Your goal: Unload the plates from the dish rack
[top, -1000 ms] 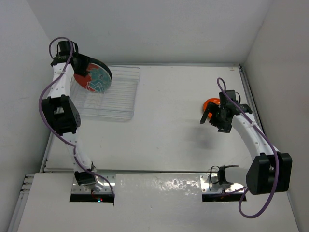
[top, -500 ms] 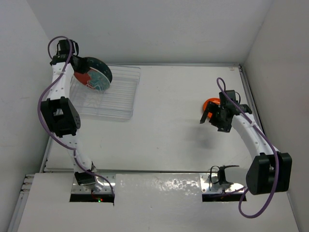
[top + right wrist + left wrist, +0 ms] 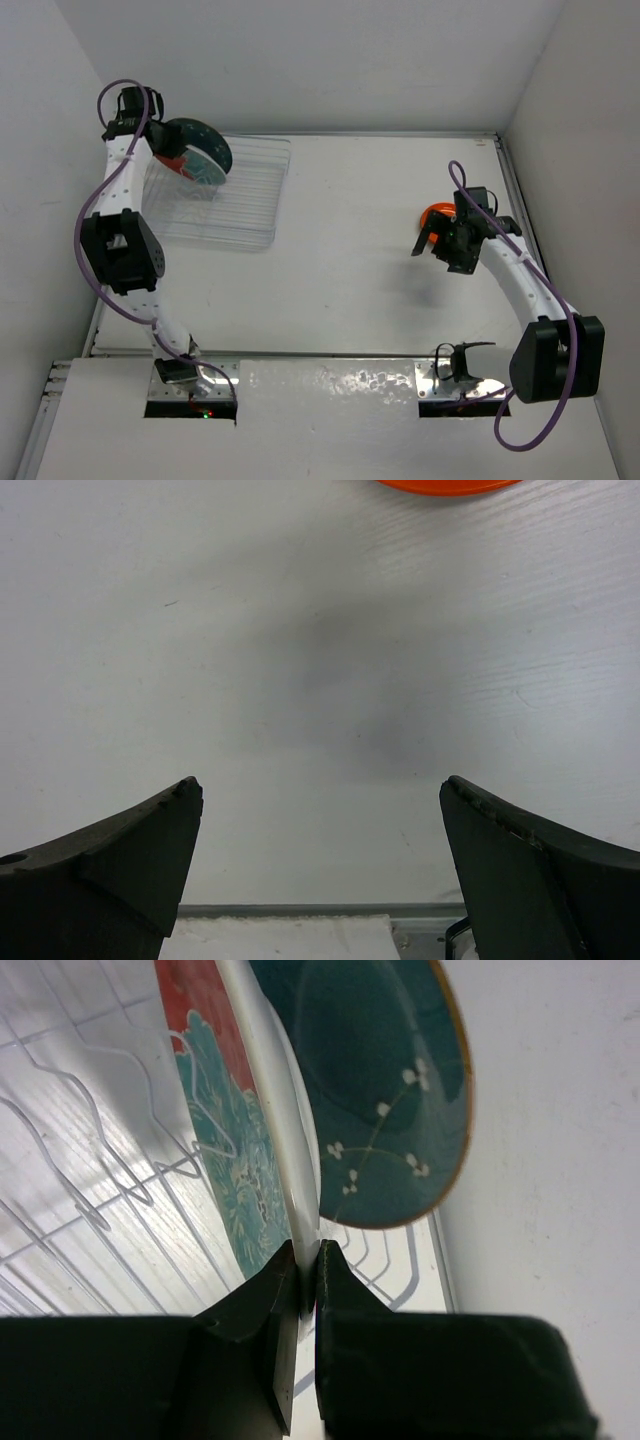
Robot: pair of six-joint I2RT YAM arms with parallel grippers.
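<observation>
My left gripper has bare tabletop between rack (image 3: 235, 205) and orange plate to use, so I should raise it, swing it to the right in the top view, lower it and release.
The red and teal plate (image 3: 225, 1130) stands on edge in the dish rack (image 3: 80, 1210), and my left gripper (image 3: 308, 1260) is shut on its white rim. Right behind it stands the dark teal plate (image 3: 390, 1090) with small white flowers. Seen from above, both plates (image 3: 200, 160) sit at the back left corner of the rack (image 3: 235, 205), with the left gripper (image 3: 165, 150) on their left side. The orange plate (image 3: 433, 212) lies flat on the table at the right, partly hidden by my right arm. My right gripper (image 3: 320, 790) hangs open over bare table, the orange plate (image 3: 450, 484) just beyond it.
The left wall runs close beside the rack and the left arm. The back wall (image 3: 350, 70) stands just behind the rack. The right wall is near the orange plate. White table (image 3: 350, 250) stretches between the rack and the right arm.
The left gripper has closed onto the red and teal plate's rim, and the plate has tipped slightly toward the front, away from the dark teal plate. The right arm has not moved.
</observation>
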